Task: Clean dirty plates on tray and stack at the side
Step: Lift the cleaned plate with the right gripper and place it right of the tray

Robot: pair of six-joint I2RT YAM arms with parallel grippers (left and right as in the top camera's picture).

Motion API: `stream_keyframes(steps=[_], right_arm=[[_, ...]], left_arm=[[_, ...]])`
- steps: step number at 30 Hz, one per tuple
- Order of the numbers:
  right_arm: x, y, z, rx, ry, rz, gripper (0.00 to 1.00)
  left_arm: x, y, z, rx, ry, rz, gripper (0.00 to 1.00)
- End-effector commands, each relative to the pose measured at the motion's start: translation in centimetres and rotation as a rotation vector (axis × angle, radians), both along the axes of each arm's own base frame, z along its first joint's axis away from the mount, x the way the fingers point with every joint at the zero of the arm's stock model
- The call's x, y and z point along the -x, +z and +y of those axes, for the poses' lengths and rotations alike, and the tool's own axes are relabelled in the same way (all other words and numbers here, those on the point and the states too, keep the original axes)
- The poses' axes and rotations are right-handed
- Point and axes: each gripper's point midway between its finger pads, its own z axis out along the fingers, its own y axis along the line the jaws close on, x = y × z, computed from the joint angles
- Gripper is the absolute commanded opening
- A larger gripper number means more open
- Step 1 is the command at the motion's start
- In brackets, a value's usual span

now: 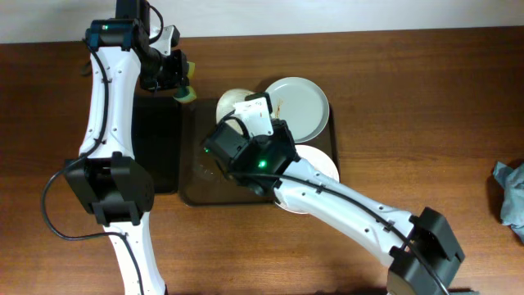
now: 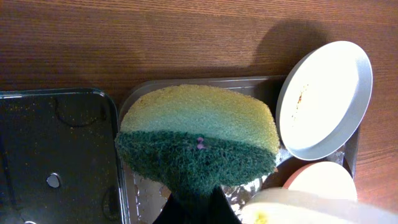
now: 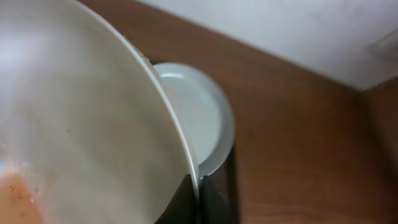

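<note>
Next, my right gripper moves the white plate past the mint plate and down to the open bare table between the brown tray (image 1: 191, 182) and the grey-blue cloth.
My right gripper (image 1: 248, 115) (image 3: 196, 190) is shut on the rim of a white plate (image 1: 232, 103) (image 3: 81, 124) and holds it tilted over the far left of the brown tray (image 1: 191, 182) (image 2: 186, 83). An orange smear shows low on the held plate in the right wrist view. My left gripper (image 1: 173, 75) (image 2: 199, 196) is shut on a yellow and green sponge (image 1: 187, 93) (image 2: 199, 140), just left of the held plate. The pale mint plate (image 1: 299, 106) (image 2: 323, 99) (image 3: 202, 118), with a thin brown smear, leans at the tray's far right. A second white plate (image 1: 321, 164) (image 2: 323, 180) lies at the tray's near right.
A smaller black tray (image 1: 155, 143) (image 2: 56, 155) lies left of the brown tray and touches it. A grey-blue cloth (image 1: 512, 201) lies at the table's right edge. Bare wooden table (image 1: 409, 98) surrounds the trays.
</note>
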Motion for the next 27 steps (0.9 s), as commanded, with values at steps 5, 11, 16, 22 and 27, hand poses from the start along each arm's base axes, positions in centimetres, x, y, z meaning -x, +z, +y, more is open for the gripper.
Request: stream_keyframes(steps=[5,11,16,22,27], right_arm=[[0.9,6.3,1.0,0.224,-0.035,-0.275,0.04],[1.1,6.4,1.5,0.21,-0.029,-0.285,0.04],[0.9,-0.1,2.5,-0.097,0.061,0.031,0.04],[-1.9,-2.8,-10.4,-0.702,-0.159,0.485,0.04],[0.0,-7.5,-29.6,-0.785,-0.665,0.482,0.04]], left_arm=[[-0.1,0.1,0.1,-0.002,0.009,-0.006,0.01],[-0.2,0.0,0.4,-0.02,0.014,-0.006,0.01],[-0.2,0.0,0.4,-0.02,0.015,-0.005,0.01],[-0.2,0.0,0.4,-0.02,0.014,-0.005,0.01],[-0.2,0.0,0.4,-0.021,0.014,-0.008,0.01]])
